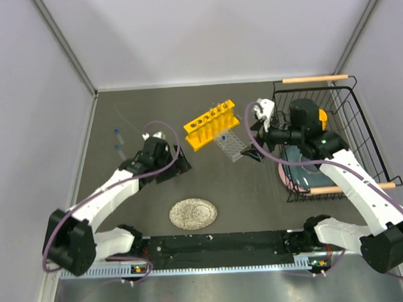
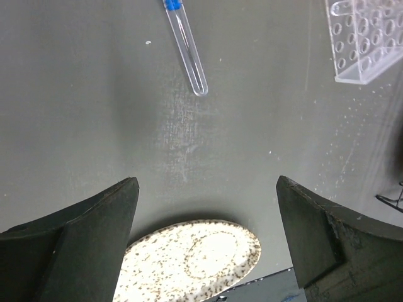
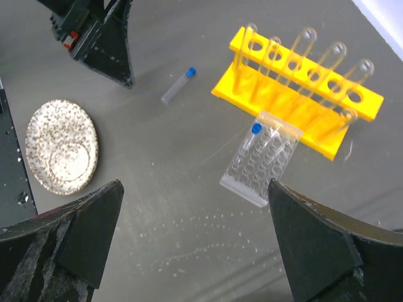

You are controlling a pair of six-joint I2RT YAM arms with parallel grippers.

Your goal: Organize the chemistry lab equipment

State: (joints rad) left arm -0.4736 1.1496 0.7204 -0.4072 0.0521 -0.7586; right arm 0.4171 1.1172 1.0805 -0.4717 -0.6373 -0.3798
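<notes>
The blue-capped vial lies flat with both long sides free. My left gripper lowers toward it next and closes across the middle of its clear body (image 2: 187, 50).
The yellow test-tube rack (image 1: 212, 125) (image 3: 302, 88) stands mid-table with several thin glass tubes upright in its holes. Just in front of it lies the small clear gridded rack (image 1: 229, 144) (image 3: 261, 165) (image 2: 368, 38), with one blue-capped vial (image 3: 255, 130) in it. Another blue-capped vial (image 3: 178, 85) (image 2: 186, 47) lies flat on the table ahead of my left gripper (image 1: 179, 167) (image 2: 208, 214), which is open and empty. Two more vials (image 1: 119, 141) lie at the far left. My right gripper (image 1: 255, 152) (image 3: 195, 207) hovers open and empty just right of the clear rack.
A round speckled plate (image 1: 193, 213) (image 3: 62, 154) (image 2: 189, 258) sits near the front edge, below my left gripper. A black wire basket (image 1: 350, 118) holding bowls stands at the right, under my right arm. Grey walls enclose the table.
</notes>
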